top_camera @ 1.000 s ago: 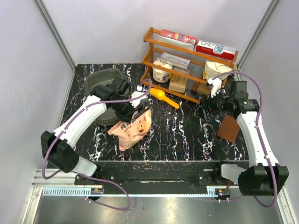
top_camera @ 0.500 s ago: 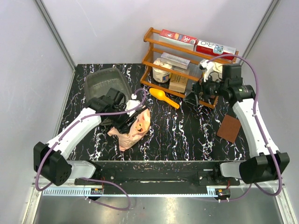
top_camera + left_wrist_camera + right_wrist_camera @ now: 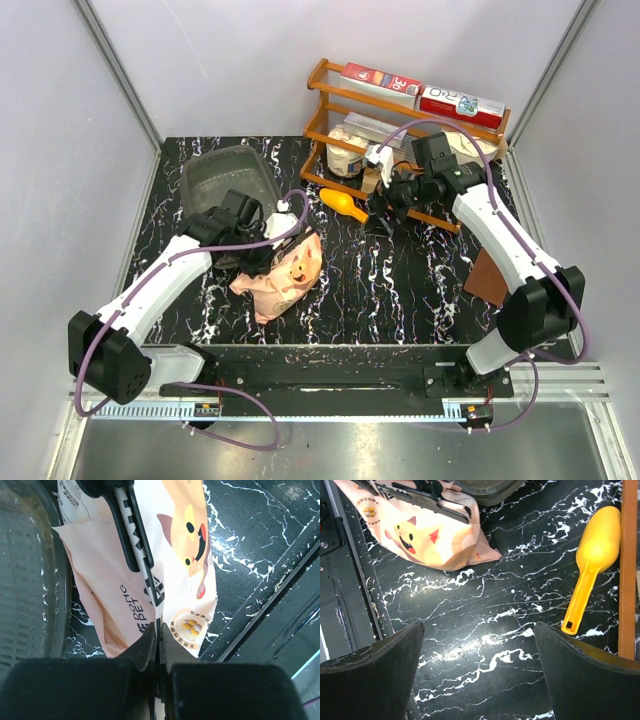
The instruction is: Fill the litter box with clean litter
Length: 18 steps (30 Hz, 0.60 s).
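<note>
My right gripper shifts left in the top view next and closes on the black clip's spring end, since the clip still pinches the bag's top shut.
The litter box (image 3: 228, 172), a shallow dark grey tray, sits at the back left and shows along the left edge of the left wrist view (image 3: 30, 580). The pink bag (image 3: 285, 275) with the cartoon face lies on its side in front of the tray, a black clip (image 3: 127, 525) across its top. My left gripper (image 3: 262, 252) is shut on a fold of the bag (image 3: 185, 555), fingertips (image 3: 150, 637) pressed together. The clean litter stays hidden inside the bag. My right gripper (image 3: 385, 205) hangs open over bare table (image 3: 480, 670), just right of the bag (image 3: 425, 535).
A yellow scoop (image 3: 345, 205) lies on the table between the bag and the wooden rack (image 3: 400, 130), close to my right fingers (image 3: 592, 565). The rack holds boxes and tubs. A brown square (image 3: 490, 275) lies at the right.
My right arm has swung left from the table's right side to a spot in front of the rack, beside the scoop. My left arm has drawn back a little onto the bag.
</note>
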### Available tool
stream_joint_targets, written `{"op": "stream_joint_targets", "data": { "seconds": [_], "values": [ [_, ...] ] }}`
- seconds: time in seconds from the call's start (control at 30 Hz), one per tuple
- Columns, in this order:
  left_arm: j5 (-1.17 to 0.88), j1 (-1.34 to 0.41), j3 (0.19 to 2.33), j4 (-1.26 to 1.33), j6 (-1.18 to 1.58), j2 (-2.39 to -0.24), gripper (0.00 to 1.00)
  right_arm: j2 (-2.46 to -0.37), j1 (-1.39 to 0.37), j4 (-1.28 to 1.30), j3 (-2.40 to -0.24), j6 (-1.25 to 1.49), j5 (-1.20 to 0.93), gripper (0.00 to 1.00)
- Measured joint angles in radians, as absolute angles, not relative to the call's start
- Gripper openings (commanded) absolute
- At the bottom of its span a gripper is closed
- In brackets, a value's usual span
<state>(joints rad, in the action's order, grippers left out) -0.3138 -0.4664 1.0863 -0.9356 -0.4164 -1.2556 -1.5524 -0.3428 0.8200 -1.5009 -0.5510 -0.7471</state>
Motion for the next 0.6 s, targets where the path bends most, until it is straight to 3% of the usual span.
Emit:
{"op": "stream_joint_targets", "data": {
  "seconds": [0.6],
  "values": [
    [-0.424, -0.439, 1.085, -1.017, -0.877, -1.207, 0.00, -1.533, -0.408, 0.779, -1.464, -0.709, -0.764, 0.96]
  ]
}}
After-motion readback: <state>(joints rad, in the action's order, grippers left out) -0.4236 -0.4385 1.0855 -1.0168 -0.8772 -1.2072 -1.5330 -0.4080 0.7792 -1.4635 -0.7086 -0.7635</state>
